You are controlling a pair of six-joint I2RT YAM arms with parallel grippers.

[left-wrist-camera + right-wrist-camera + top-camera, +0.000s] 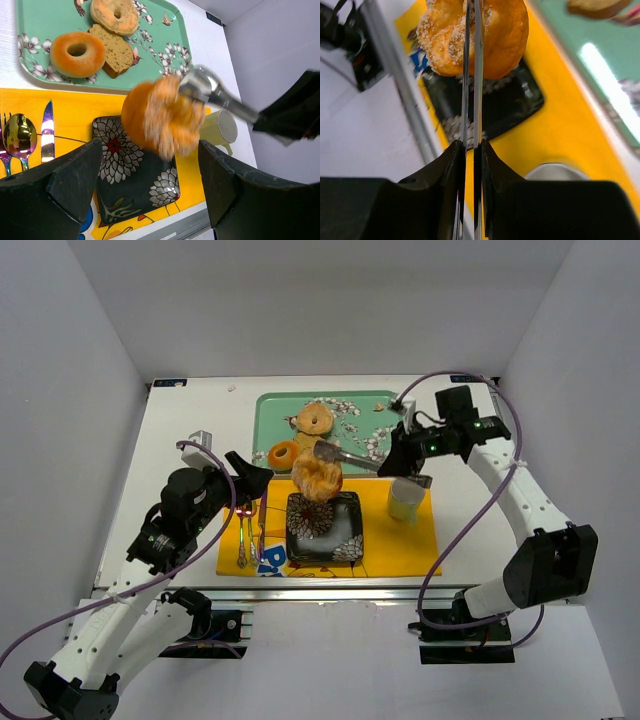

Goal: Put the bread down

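I will next bring my right gripper back and down to the black plate's middle, because the bread is hanging over the plate's far edge.
A sugared orange bread hangs in metal tongs just above the far edge of a black floral plate. My right gripper is shut on the tongs' handles. In the right wrist view the tongs pinch the bread over the plate, with the gripper closed around them. My left gripper is open and empty, left of the plate. In its view the bread and tongs hang over the plate between its spread fingers.
A green tray behind the plate holds a doughnut, a bagel and a bread slice. A pale mug stands right of the plate on the yellow placemat. Cutlery lies left of the plate.
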